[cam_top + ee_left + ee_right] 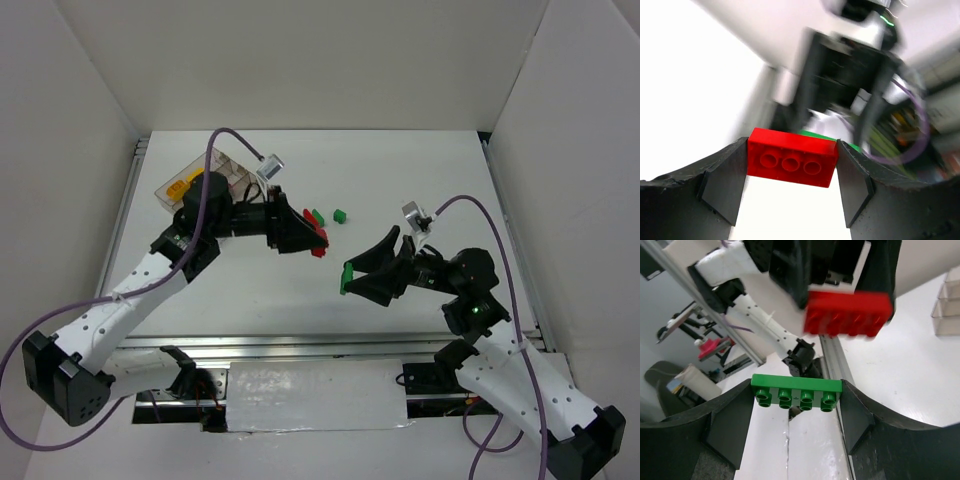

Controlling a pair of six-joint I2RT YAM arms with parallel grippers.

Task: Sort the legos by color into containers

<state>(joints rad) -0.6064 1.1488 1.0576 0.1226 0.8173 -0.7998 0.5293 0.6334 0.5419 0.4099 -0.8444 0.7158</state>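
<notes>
Next, my left gripper swings over the clear tray (190, 172) to its left in the top view, turns down and releases the red lego apart from yellow.
My left gripper (312, 236) is shut on a red lego (320, 243), held lengthwise between its fingers (722, 180) with the hollow underside toward the left wrist camera (790, 159). My right gripper (350, 277) is shut on a flat green lego (346, 278) with its studs facing the right wrist camera (796, 390). The two grippers face each other above the middle of the table, a short gap apart; the red lego (847, 314) shows beyond the green one. The clear containers tray (190, 172) lies at the back left behind the left arm.
A red lego (308, 214) and two green legos (318, 215) (340, 215) lie loose on the table just behind the left gripper. Something yellow (177, 187) sits in the tray. White walls enclose the table on three sides. A metal rail (300, 345) runs along the near edge.
</notes>
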